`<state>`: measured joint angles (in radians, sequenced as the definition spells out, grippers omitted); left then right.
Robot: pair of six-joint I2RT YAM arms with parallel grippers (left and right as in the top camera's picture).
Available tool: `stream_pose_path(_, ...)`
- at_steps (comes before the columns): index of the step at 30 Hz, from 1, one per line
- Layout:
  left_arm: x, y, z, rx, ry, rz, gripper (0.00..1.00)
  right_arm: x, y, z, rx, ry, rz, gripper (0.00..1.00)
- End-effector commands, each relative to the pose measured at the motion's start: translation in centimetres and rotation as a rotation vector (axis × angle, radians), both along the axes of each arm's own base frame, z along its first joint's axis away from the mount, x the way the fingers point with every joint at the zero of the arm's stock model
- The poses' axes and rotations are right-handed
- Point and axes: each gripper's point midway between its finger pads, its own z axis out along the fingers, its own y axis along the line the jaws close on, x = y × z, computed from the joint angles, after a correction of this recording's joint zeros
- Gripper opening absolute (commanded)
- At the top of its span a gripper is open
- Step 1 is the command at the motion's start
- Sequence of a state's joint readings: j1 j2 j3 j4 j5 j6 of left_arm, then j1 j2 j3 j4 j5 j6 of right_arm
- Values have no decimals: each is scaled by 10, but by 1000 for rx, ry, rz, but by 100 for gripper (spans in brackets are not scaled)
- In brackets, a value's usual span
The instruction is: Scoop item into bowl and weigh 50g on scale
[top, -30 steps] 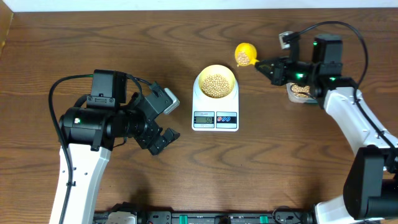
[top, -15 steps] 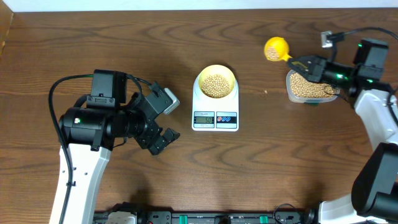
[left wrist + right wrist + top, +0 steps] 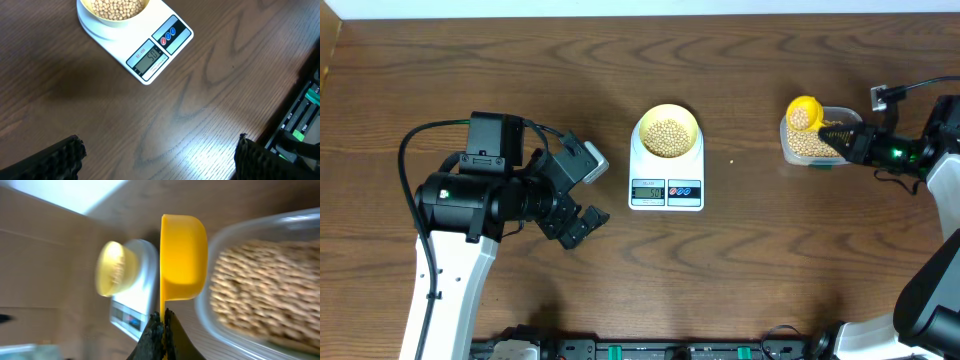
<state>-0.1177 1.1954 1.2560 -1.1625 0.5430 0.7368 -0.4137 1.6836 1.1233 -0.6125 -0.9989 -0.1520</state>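
Observation:
The bright yellow scoop in my right gripper should next tip its leftover contents into the clear tub [image 3: 807, 145], before it goes back and down to the bare tabletop, since the scale already shows the target weight.
The pale-yellow bowl [image 3: 667, 132] holds tan beans [image 3: 667, 135] and stands on the white scale [image 3: 666, 176] at the table's middle. In the left wrist view the scale [image 3: 150, 50] reads 50 and the bowl [image 3: 116, 11] shows at the top. My right gripper [image 3: 848, 139] is shut on the handle of a bright yellow scoop [image 3: 805, 112], which holds a few beans over the clear tub [image 3: 807, 145] of beans. In the right wrist view the scoop [image 3: 183, 255] is tilted on its side beside the tub [image 3: 265, 287]. My left gripper [image 3: 577, 222] is open and empty, left of the scale.
The left arm's body [image 3: 480, 200] fills the left side of the table. A rail with cables [image 3: 650, 350] runs along the front edge. A white wall strip [image 3: 620, 8] borders the far edge.
My right gripper has carried the scoop rightward, from near the bowl back over the clear tub. The left arm has not moved.

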Motion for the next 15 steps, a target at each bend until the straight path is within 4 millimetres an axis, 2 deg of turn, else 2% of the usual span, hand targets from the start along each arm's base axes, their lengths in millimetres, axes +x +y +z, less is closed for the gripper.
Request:
stream_pose_path(1,1,2,0,6,2,9,98,0,-25,-5,-264,-59,-11,1)
stream_pose_path(5,1,2,0,6,2,9,98,-3,-55,1,-476,-44,-100,1)
stream_pose_path(7,1,2,0,5,2,8,98,-6,-69,14,-618,-60,-144,1)
stream_pose_path(10,1,2,0,5,2,8,98,-9,-73,17,-721,-42,-163,1)
stream_pose_path(15,1,2,0,5,2,8,98,-12,-63,5,-870,25,-133,1)
